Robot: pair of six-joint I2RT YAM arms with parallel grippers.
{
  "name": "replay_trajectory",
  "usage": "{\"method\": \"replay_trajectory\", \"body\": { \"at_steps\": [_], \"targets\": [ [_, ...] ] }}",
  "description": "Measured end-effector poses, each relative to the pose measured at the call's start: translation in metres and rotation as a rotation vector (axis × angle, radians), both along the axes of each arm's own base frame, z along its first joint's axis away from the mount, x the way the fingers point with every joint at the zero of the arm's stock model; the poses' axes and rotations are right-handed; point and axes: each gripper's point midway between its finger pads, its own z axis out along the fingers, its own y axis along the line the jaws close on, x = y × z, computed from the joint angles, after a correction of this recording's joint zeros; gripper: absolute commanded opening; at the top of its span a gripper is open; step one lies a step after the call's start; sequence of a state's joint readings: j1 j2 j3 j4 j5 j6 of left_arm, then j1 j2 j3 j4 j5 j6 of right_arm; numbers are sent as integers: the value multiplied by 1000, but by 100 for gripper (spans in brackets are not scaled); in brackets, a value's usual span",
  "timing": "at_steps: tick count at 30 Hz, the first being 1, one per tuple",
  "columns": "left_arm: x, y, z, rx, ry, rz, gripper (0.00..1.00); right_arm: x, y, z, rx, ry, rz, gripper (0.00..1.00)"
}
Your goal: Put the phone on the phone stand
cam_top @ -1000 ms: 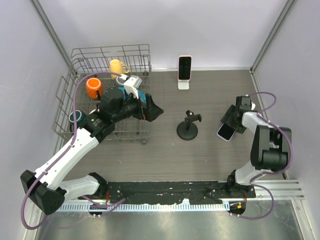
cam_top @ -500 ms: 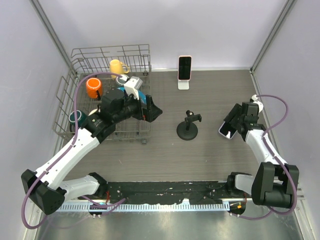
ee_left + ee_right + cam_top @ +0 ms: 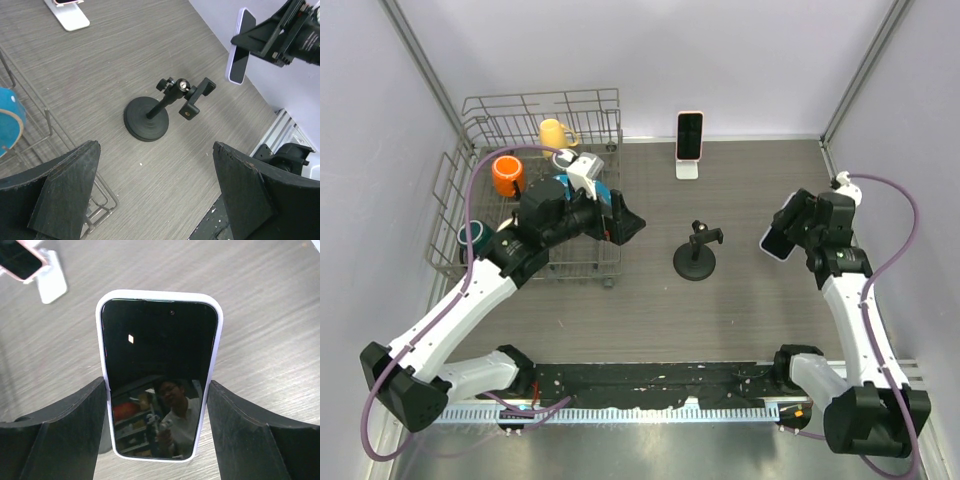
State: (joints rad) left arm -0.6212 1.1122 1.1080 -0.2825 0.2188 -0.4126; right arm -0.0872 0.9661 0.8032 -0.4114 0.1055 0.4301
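I will next move my left gripper to the right in the top view, past the stand, onto the phone's near end (image 3: 775, 247) (image 3: 235, 74), which my right gripper leaves free.
A phone in a pale lavender case (image 3: 776, 241), screen dark, is held edge-on between the fingers of my right gripper (image 3: 787, 234), lifted above the table right of the stand. In the right wrist view the phone (image 3: 159, 365) stands upright between the two pads, and my right gripper (image 3: 158, 395) is shut on its sides. The black phone stand (image 3: 696, 257), a round base with a clamp head, stands mid-table; it also shows in the left wrist view (image 3: 149, 121), with the held phone (image 3: 239, 52) beyond it. My left gripper (image 3: 629, 222) (image 3: 155, 150) is open and empty, left of the stand.
A wire dish rack (image 3: 542, 100) at the left holds an orange mug (image 3: 506, 175), a yellow mug (image 3: 554, 132) and other dishes. A second pink-cased phone (image 3: 689, 133) rests on a white stand (image 3: 687, 169) at the back. Walls close in on both sides.
My right gripper has lifted the phone off the table and carried it well up and slightly to the right, the forearm swinging outward. The left arm has barely moved.
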Motion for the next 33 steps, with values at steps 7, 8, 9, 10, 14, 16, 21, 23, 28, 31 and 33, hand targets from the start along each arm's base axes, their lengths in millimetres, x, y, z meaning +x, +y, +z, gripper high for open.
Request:
{"method": "replay_trajectory", "body": {
  "at_steps": [7,8,9,10,14,16,21,23,28,31,33],
  "targets": [
    [-10,-13,13,-78,5,-71,98,0,36,84,10,-141,140,1],
    [-11,-17,15,-99,14,-90,98,-2,40,96,12,-162,156,1],
    [-12,-23,15,-118,26,-107,98,-5,44,107,15,-182,171,1],
    [-12,-29,16,-134,36,-122,98,-7,47,115,21,-197,183,1],
    [-21,-72,1,-135,117,-201,98,-15,68,142,78,-257,261,1],
    [-30,-96,-7,-119,143,-235,99,-18,80,146,121,-263,296,1],
    [-44,-144,-10,-129,168,-277,94,-26,105,147,218,-251,366,1],
    [-42,-159,-7,-141,168,-273,90,-28,111,149,245,-250,383,1],
    [-31,-187,-4,-165,148,-244,71,-36,118,155,300,-270,396,1],
    [-31,-199,-7,-178,142,-239,64,-40,119,155,320,-282,390,1],
    [-31,-205,-10,-181,138,-230,60,-42,120,152,335,-279,385,1]
  ]
}}
